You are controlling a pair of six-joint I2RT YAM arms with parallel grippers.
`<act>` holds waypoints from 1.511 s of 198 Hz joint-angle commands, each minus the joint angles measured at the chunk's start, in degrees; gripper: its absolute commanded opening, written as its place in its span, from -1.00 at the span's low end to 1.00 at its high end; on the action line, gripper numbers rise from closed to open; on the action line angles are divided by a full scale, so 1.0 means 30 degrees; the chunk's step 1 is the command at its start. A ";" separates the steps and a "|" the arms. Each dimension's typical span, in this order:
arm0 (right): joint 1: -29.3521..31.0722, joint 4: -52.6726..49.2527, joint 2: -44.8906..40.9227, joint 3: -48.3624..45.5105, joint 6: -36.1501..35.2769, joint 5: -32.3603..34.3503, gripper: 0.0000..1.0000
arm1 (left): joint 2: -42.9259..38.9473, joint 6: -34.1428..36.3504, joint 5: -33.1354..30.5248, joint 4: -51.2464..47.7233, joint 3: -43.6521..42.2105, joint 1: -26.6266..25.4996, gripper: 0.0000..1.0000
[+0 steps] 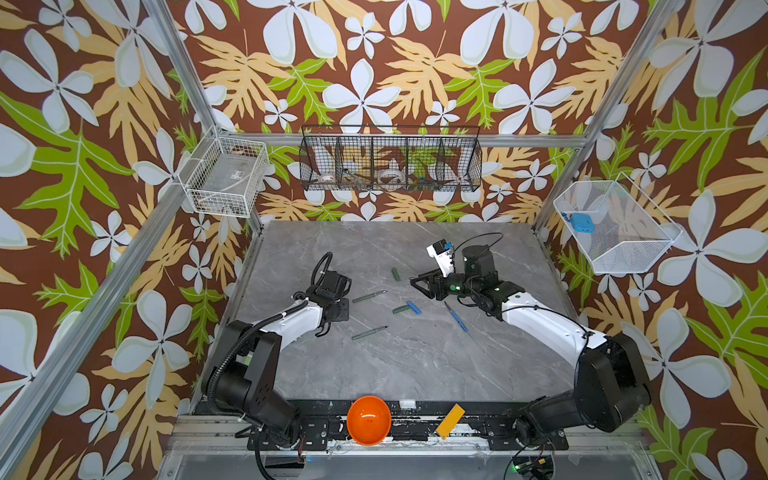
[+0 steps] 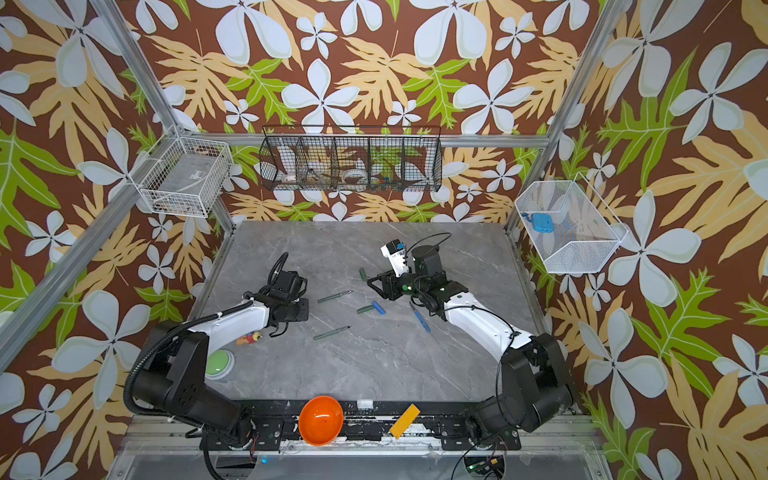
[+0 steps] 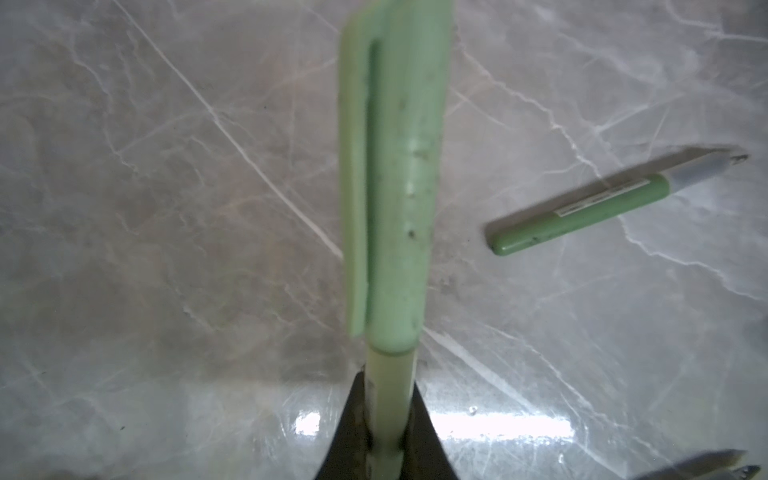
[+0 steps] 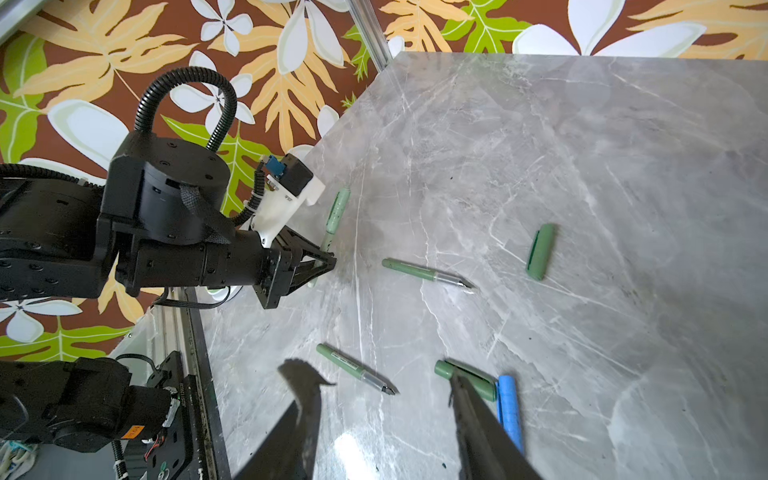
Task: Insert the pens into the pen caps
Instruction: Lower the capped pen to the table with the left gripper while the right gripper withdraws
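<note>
A clear part of the table is below my left gripper, so it will next lower the capped pen until the pen lies on the table and let go of the pen's body.
My left gripper (image 3: pixel 388 388) is shut on the barrel of a pale green pen (image 3: pixel 390 370), and a pale green cap (image 3: pixel 399 166) sits on that pen's end. The right wrist view shows the left gripper (image 4: pixel 329 261) low over the table's left side. My right gripper (image 1: pixel 414 283) stands open and empty above the middle of the table. On the table lie two dark green pens (image 1: pixel 369 296) (image 1: pixel 370 332) and a blue pen (image 1: pixel 456 316). One dark green cap (image 1: pixel 395 273) lies apart. Another dark green cap (image 1: pixel 401 309) touches a blue cap (image 1: pixel 414 307).
An orange bowl (image 1: pixel 369 419) and a yellow block (image 1: pixel 450 420) sit on the front rail. A green button (image 2: pixel 218 363) and a small toy (image 2: pixel 248 338) lie beside the left arm. Wire baskets (image 1: pixel 390 160) hang on the walls.
</note>
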 commanded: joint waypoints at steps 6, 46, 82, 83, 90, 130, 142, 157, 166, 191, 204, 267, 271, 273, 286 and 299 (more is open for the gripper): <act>0.0006 0.0344 -0.0058 -0.0077 0.0097 -0.0059 0.01 | 0.0341 -0.0055 -0.0879 -0.0625 0.0220 0.0057 -1.00; 0.0026 0.0261 -0.0043 -0.0063 0.0097 -0.0130 0.02 | 0.0815 -0.0110 -0.1286 -0.0507 0.0248 0.0130 -1.00; 0.0018 -0.0068 -0.0175 -0.0004 0.0040 0.0031 0.03 | 0.1452 0.0070 -0.1142 -0.0505 0.0448 0.0189 -1.00; 0.0011 -0.0082 -0.0183 -0.0004 0.0025 0.0048 0.03 | 0.1463 0.0066 -0.1150 -0.0503 0.0451 0.0174 -1.00; 0.0020 -0.0227 -0.0176 0.0052 -0.0026 0.0165 0.03 | 0.1526 0.0078 -0.1065 -0.0514 0.0455 0.0187 -1.00; 0.0005 -0.0736 -0.0279 0.0202 -0.0302 0.0358 0.04 | 0.1837 0.0135 -0.0870 -0.0411 0.0483 0.0213 -0.93; 0.0014 -0.0853 -0.0264 0.0296 -0.0339 0.0417 0.03 | 0.1939 0.0121 -0.0944 -0.0471 0.0564 0.0233 -0.88; -0.0002 -0.0972 -0.0271 0.0347 -0.0357 0.0429 0.04 | 0.2058 0.0126 -0.1141 -0.0513 0.0645 0.0240 -0.80; -0.0017 -0.1029 -0.0305 0.0392 -0.0403 0.0445 0.04 | 0.2088 0.0138 -0.1340 -0.0574 0.0715 0.0245 -0.76; 0.0033 -0.1343 -0.0366 0.0479 -0.0542 0.0628 0.04 | 0.2175 0.0210 -0.1629 -0.0746 0.0879 0.0312 -0.64; 0.0029 -0.1550 -0.0418 0.0493 -0.0604 0.0761 0.04 | 0.2207 0.0247 -0.1717 -0.0791 0.0952 0.0348 -0.57; 0.0006 -0.2217 -0.0645 0.0464 -0.0838 0.1367 0.05 | 0.1839 0.0266 -0.1644 -0.0734 0.1251 0.0420 -0.22; -0.0013 -0.2288 -0.0648 0.0490 -0.0853 0.1405 0.05 | 0.1811 0.0267 -0.1633 -0.0744 0.1336 0.0416 -0.16; 0.0000 -0.2306 -0.0635 0.0493 -0.0865 0.1426 0.05 | 0.1799 0.0267 -0.1650 -0.0759 0.1371 0.0407 -0.14; -0.0009 -0.2424 -0.0706 0.0552 -0.0867 0.1530 0.05 | 0.1695 0.0331 -0.1698 -0.0762 0.1612 0.0411 0.05; 0.0028 -0.2461 -0.0758 0.0642 -0.0869 0.1531 0.05 | 0.1571 0.0326 -0.1915 -0.0544 0.1820 0.0400 0.28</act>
